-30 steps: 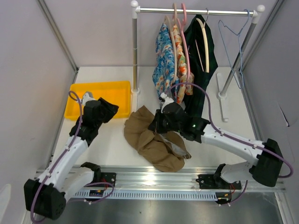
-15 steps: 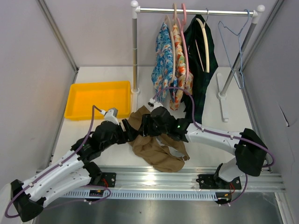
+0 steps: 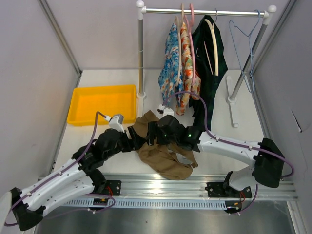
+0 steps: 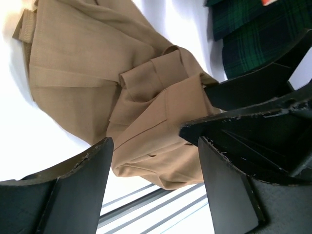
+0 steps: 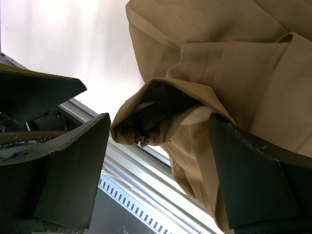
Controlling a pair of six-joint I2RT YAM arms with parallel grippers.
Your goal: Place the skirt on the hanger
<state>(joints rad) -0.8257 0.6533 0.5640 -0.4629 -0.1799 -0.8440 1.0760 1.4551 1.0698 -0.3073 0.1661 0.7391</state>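
My right gripper is at the skirt's bunched fold and should next move back and to the right in the top view, onto the skirt's loose end point(image 3: 192, 162), which lies uncovered.
The tan-brown skirt point(image 3: 163, 157) lies crumpled on the table near the front edge. My left gripper point(image 3: 137, 139) reaches in at its upper left edge, and my right gripper point(image 3: 152, 132) faces it from the right, almost touching it. In the left wrist view the skirt point(image 4: 92, 63) spreads ahead of the open left gripper point(image 4: 154, 146), nothing between the fingers. In the right wrist view the right gripper point(image 5: 160, 119) is open, with a bunched fold of the skirt point(image 5: 219, 58) hanging loose between the spread fingers. The pale blue wire hanger point(image 3: 247, 48) hangs bare on the rail's right end.
The clothes rack's rail point(image 3: 204, 10) carries floral garments point(image 3: 171, 63) and a dark green plaid garment point(image 3: 210, 68) on a cream hanger point(image 3: 213, 41). Its left post point(image 3: 141, 53) stands by the yellow tray point(image 3: 102, 102). A metal rail point(image 3: 161, 184) runs along the table's front edge.
My left arm swung from the yellow tray over to the skirt's left edge and opened wider. My right gripper opened, let go of the skirt and shifted slightly left.
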